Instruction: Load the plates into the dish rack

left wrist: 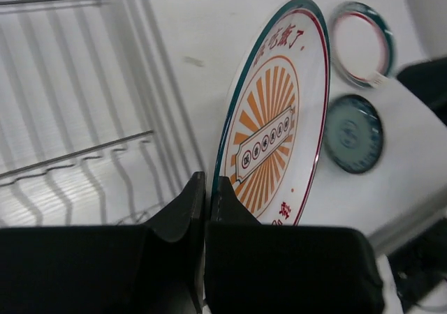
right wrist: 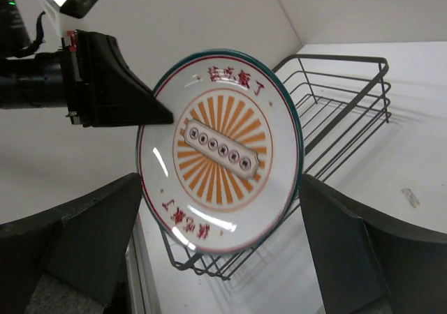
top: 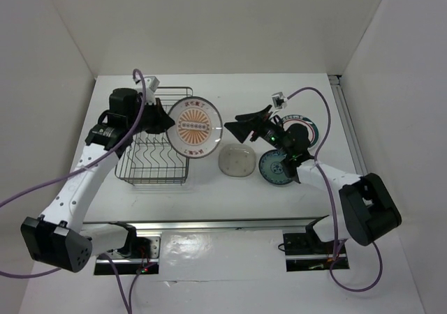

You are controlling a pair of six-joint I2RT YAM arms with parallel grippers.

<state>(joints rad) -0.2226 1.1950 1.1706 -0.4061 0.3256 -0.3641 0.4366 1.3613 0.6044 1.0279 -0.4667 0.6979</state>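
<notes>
The rack's end slot [top: 132,163] stands empty, so next I should move my left gripper to the left in the top view, turning and lowering the plate into it.
My left gripper [top: 170,122] is shut on the left rim of the orange sunburst plate [top: 196,126] and holds it tilted, its face turned up to the top camera, in the air by the right side of the dish rack [top: 154,180]. In the left wrist view the fingers pinch the plate [left wrist: 279,111] at its rim [left wrist: 208,188]. My right gripper [top: 230,129] is open and empty, just right of that plate, which shows between its fingers [right wrist: 220,150]. The pale grey plate [top: 237,162], the teal plate [top: 274,167] and the dark-rimmed plate [top: 311,129] lie flat on the table.
The rack [right wrist: 342,111] holds no plates; its zigzag dividers show in the left wrist view [left wrist: 77,164]. The right arm lies over part of the dark-rimmed plate. White walls close in the table on the left, back and right.
</notes>
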